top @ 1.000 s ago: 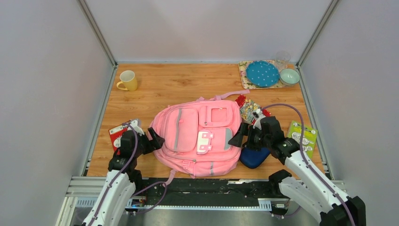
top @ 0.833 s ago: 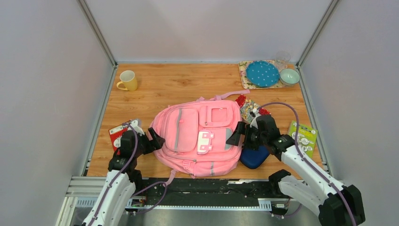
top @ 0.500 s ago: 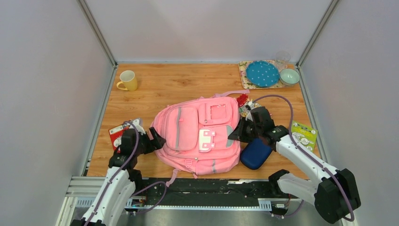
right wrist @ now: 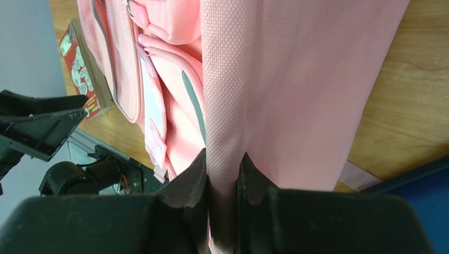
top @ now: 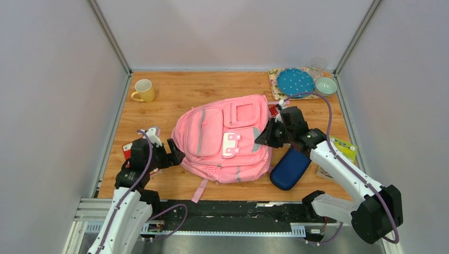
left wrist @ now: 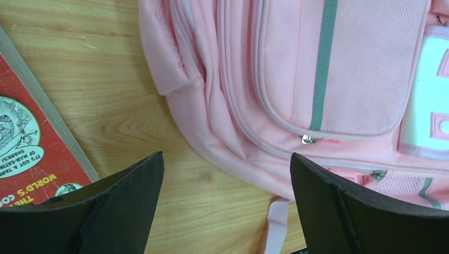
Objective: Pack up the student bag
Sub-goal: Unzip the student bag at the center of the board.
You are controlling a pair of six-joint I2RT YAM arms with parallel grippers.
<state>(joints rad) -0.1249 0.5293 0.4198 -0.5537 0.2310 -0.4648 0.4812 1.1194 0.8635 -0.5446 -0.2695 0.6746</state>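
My right gripper draws the bag's pinched edge outward toward bare wood beyond the bag [top: 237, 85] next, then releases it, since that lies outward of the gripper.
The student bag [top: 222, 140], a large pink backpack with grey strips, lies front-up in the middle of the table, its right side raised. My right gripper [top: 266, 138] is shut on a fold of the bag's right edge. The right wrist view shows that pink woven fabric [right wrist: 296, 79] pinched between the two fingers of the gripper [right wrist: 222, 169]. My left gripper [top: 174, 156] hovers open just off the bag's left side. In the left wrist view its gripper [left wrist: 226, 174] has bare wood between the fingers and the bag [left wrist: 296, 79] just ahead.
A navy pouch [top: 289, 168] lies right of the bag, a green packet [top: 343, 150] beyond it. A red book [top: 127, 153] [left wrist: 32, 159] sits under the left arm. A yellow mug [top: 143, 90] stands far left. A tray [top: 275, 79] holds a blue plate [top: 295, 82] and a bowl [top: 325, 85].
My right gripper has shut on the bag's right edge and drawn it up and toward the far side. The bag has shifted back and turned slightly. The left gripper stays open.
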